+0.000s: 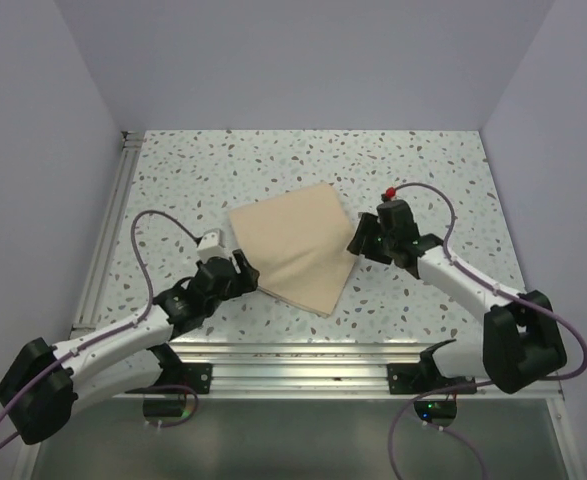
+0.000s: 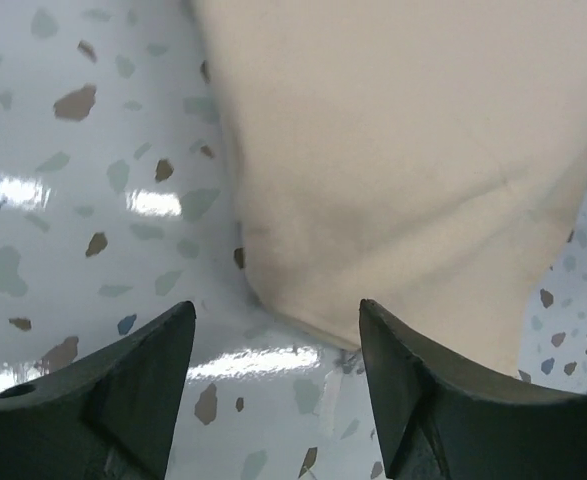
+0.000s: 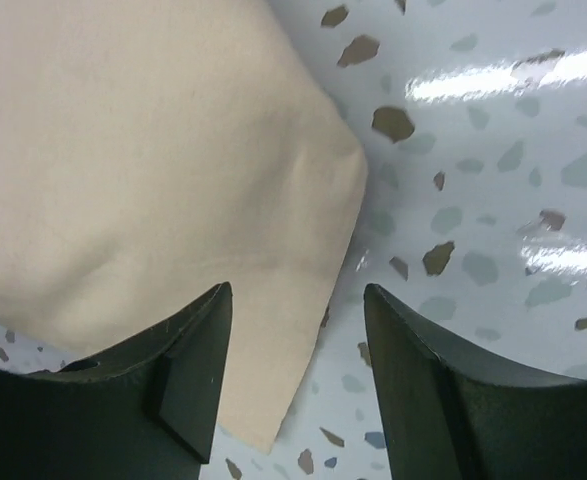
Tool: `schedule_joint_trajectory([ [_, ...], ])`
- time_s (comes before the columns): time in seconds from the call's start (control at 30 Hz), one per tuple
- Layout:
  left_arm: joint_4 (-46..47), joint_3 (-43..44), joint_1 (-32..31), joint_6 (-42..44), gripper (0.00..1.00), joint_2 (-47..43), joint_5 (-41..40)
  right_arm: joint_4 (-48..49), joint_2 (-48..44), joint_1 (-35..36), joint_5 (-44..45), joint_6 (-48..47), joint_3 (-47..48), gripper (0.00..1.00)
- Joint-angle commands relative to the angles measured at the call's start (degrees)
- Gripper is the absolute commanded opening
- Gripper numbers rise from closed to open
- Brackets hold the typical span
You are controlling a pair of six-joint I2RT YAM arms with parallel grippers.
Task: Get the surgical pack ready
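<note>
The cloth's near corner (image 1: 328, 311) (image 3: 266, 443) sticks out free, below the right gripper and closer to the robot's base, so the right gripper needs to move back and down onto that corner next.
The surgical pack (image 1: 298, 245) lies as a folded tan cloth bundle in the middle of the speckled table, with nothing but cloth showing. My left gripper (image 1: 245, 268) is at its near-left edge. In the left wrist view that gripper (image 2: 277, 312) is open, and the bundle's rounded edge (image 2: 403, 170) lies just beyond the fingertips. My right gripper (image 1: 358, 243) is at the bundle's right corner. In the right wrist view it (image 3: 297, 292) is open, with the cloth's edge (image 3: 153, 170) running between the fingers, ungripped.
An aluminium rail (image 1: 108, 225) runs along the table's left edge and another (image 1: 303, 352) along the near edge. Purple cables loop from both arms. Pale walls close in the left, back and right sides.
</note>
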Motion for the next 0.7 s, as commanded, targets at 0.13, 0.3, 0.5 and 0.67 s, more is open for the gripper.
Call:
schedule_joint_trajectory([
  [0.13, 0.73, 15.47, 1.07, 25.12, 0.74, 2.07, 2.35, -7.63, -4.86, 16.99, 14.98, 24.21, -3.14, 0.60],
  [0.3, 1.17, 21.71, 7.65, 28.21, 0.74, 7.15, 12.15, -20.29, 1.02, 24.40, 20.18, 38.10, 2.04, 0.60],
  [0.5, 1.43, 26.55, 11.18, 30.66, 0.74, 12.78, 16.32, -21.01, 3.58, 30.99, 22.03, 50.14, 0.91, 0.57],
  [0.67, 0.90, 29.28, 11.18, 31.11, 0.73, 16.04, 17.38, -21.88, 7.97, 34.69, 22.47, 55.96, 2.84, 0.58],
])
